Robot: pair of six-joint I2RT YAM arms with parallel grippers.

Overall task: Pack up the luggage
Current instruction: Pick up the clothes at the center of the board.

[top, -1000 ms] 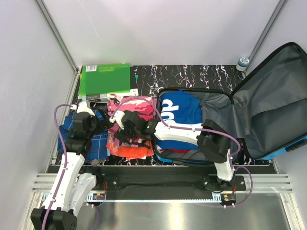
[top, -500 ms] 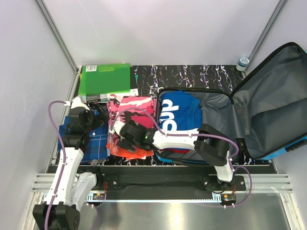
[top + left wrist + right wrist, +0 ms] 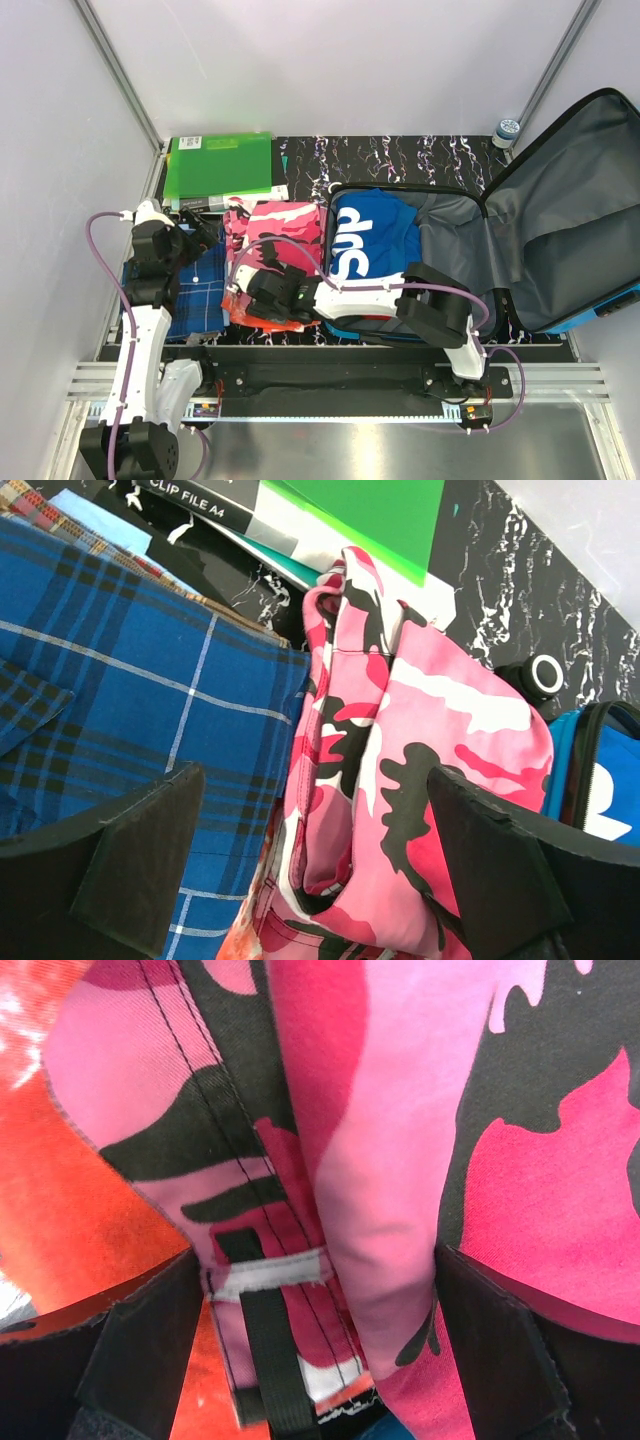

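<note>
I need to move my right gripper gently outward along the near end of the garment and close it on the raised pink camouflage fold [image 3: 376,1250], because that fold already stands between its open fingers.
The luggage [image 3: 560,200] lies open at the right, its lid propped up and a blue shirt [image 3: 370,235] in its base. Left of it lies a pink camouflage garment [image 3: 285,225] on top of an orange one [image 3: 262,312]. My right gripper [image 3: 265,288] is low over the garment's near end. In the right wrist view it [image 3: 320,1350] stands open, straddling a fold of pink camouflage cloth [image 3: 380,1160]. My left gripper [image 3: 197,240] hovers open over a blue plaid shirt [image 3: 130,700]. In the left wrist view it [image 3: 315,870] faces the garment's left edge [image 3: 440,730] with nothing held.
Green folders [image 3: 220,165] lie at the back left, with a clip-file pack under them. A small jar [image 3: 507,129] stands at the back right corner. The plaid shirt [image 3: 200,295] covers the table's left side. The cell's white walls close in on three sides.
My left gripper has drawn back to the left, off the camouflage garment. My right gripper has slid toward the near edge along that garment. Both stayed open.
</note>
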